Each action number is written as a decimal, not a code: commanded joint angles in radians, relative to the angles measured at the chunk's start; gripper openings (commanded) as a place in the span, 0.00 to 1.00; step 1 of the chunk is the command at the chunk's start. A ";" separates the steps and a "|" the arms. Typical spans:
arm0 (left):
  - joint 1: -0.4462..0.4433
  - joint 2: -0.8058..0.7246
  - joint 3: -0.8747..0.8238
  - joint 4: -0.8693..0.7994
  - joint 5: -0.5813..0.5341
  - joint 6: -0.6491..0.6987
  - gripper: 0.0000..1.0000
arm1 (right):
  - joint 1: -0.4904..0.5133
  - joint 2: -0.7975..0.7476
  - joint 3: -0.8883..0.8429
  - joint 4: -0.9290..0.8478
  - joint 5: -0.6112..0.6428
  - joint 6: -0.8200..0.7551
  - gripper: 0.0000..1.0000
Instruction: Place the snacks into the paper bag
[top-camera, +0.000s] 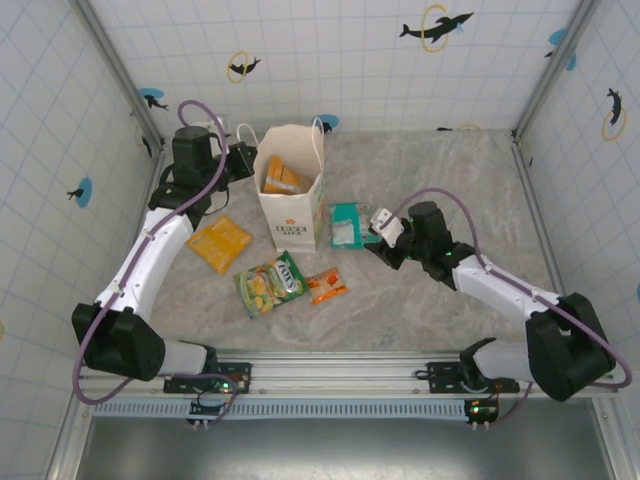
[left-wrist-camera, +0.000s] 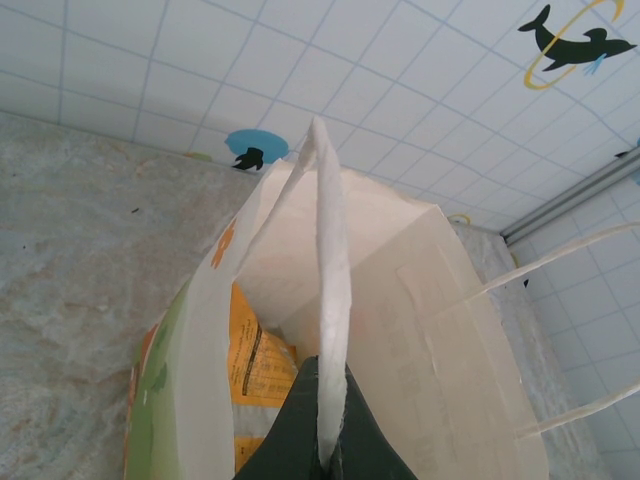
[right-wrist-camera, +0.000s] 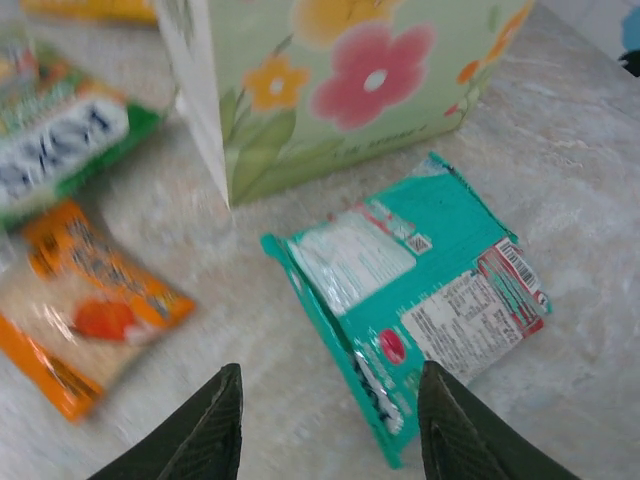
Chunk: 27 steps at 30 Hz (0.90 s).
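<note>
I should bring my open right gripper down and toward the bag (top-camera: 292, 205) next, onto the teal snack's near edge (top-camera: 348, 244), because the teal snack lies flat just ahead of the gripper's fingers.
The white paper bag (top-camera: 292, 205) stands upright at mid-table with an orange snack (top-camera: 281, 178) inside. My left gripper (top-camera: 245, 160) is shut on the bag's handle, and that orange packet (left-wrist-camera: 255, 360) shows below it. Just right of the bag's foot lies a teal snack (top-camera: 347, 224). My right gripper (top-camera: 378, 228) hovers open right beside it. In the right wrist view the open gripper (right-wrist-camera: 330, 420) has the teal packet (right-wrist-camera: 420, 290) just ahead of its fingers, untouched. The bag's flowered side (right-wrist-camera: 330, 80) is behind.
Left of the bag lies a yellow-orange packet (top-camera: 219, 243), and in front of the bag lie a green packet (top-camera: 270, 283) and a small orange packet (top-camera: 326, 286). The last two also appear blurred as the green packet (right-wrist-camera: 60, 140) and orange packet (right-wrist-camera: 90, 300). Tiled walls enclose the table.
</note>
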 joint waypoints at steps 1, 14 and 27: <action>0.007 -0.023 -0.001 0.016 0.015 0.003 0.00 | -0.017 0.075 0.038 -0.076 -0.063 -0.409 0.49; 0.007 -0.007 0.008 0.007 0.015 0.015 0.00 | 0.007 0.354 0.239 -0.198 -0.053 -0.551 0.49; 0.007 0.006 0.010 0.008 0.019 0.019 0.00 | 0.003 0.483 0.304 -0.140 -0.057 -0.516 0.49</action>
